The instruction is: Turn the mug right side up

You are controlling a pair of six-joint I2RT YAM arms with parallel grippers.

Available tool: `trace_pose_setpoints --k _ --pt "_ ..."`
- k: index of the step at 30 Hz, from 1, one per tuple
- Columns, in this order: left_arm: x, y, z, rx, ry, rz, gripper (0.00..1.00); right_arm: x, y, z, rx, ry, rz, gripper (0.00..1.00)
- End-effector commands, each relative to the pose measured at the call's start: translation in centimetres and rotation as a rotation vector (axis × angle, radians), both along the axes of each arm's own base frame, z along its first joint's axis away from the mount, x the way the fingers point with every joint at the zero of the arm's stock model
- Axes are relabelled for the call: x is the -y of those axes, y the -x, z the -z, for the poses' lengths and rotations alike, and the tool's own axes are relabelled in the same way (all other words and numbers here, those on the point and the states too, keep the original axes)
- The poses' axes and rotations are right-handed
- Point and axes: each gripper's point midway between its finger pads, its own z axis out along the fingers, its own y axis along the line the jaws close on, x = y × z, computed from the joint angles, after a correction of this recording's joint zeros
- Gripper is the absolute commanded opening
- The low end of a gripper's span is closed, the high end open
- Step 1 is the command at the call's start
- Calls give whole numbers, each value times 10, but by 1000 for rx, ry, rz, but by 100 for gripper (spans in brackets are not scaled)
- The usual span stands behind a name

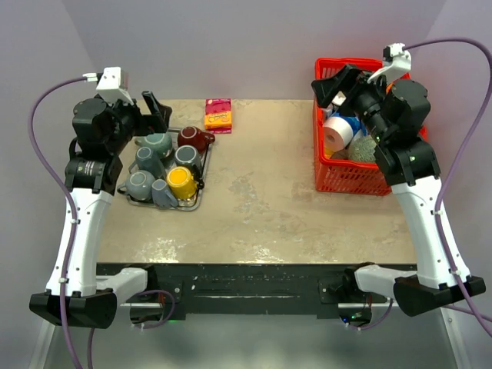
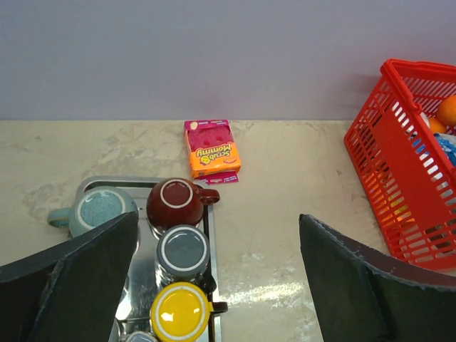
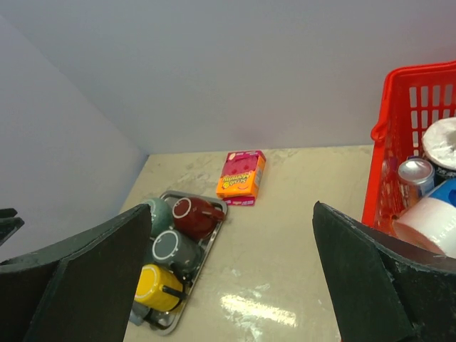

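Observation:
The robot's left gripper will move back and down, tilting down, onto the blue-grey mug's handle beside the yellow mug, because that handle is below and back from the gripper.
Several mugs stand upside down on a metal tray at the table's left: a dark red mug, a yellow mug, grey and teal ones. They also show in the left wrist view, the red mug, a grey mug and the yellow mug, and in the right wrist view, the red mug. My left gripper is open and empty, raised above the tray's far end. My right gripper is open and empty, raised above the red basket.
A red basket with a paper roll, cans and other items stands at the right. An orange-pink sponge box lies at the back centre, just beyond the tray. The table's far edge meets a grey wall.

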Motion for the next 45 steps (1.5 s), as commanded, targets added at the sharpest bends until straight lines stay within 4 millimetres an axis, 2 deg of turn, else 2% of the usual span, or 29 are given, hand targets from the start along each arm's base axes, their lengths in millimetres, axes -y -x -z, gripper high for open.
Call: trace_pose_setpoints --k 1,2,4,5,6,9,12,14,16,17,18,21,27,33,36,45 --pt "-4 8 1 -8 48 -45 99 -19 6 -1 -52 -28 -106 99" --pt "-8 10 5 -13 55 -68 99 -20 2 4 -65 -30 -110 99" --pt "-13 17 26 -50 87 -110 99 -26 2 12 -82 -42 -136 99" --pt "-14 18 45 -80 90 -121 99 -30 2 26 -109 -36 -156 99" --pt "-14 23 50 -85 103 -127 99 -31 2 30 -114 -35 -164 99" --pt "-13 28 82 -172 119 -134 99 -38 5 47 -143 -13 -194 99" --pt "-28 38 127 -337 139 -254 99 -48 9 65 -179 19 -200 99" --pt "-30 51 162 -432 128 -276 99 -62 15 80 -202 37 -224 99" --pt "-31 58 169 -420 132 -281 99 -73 17 95 -232 48 -241 99" --pt "-33 63 182 -436 122 -291 99 -78 17 102 -247 52 -248 99" --pt "-36 67 180 -409 114 -299 99 -81 17 106 -256 59 -251 99" --pt "-42 75 193 -462 87 -331 99 -92 16 119 -278 84 -264 99" --pt "-44 88 254 -720 103 -415 99 -116 17 134 -284 131 -297 99" --pt "-41 84 286 -767 213 -499 97 -128 22 141 -285 126 -338 99" --pt "-43 80 295 -778 243 -551 92 -132 24 145 -287 122 -357 99" --pt "-48 72 305 -786 303 -644 80 -135 29 151 -293 121 -376 99"
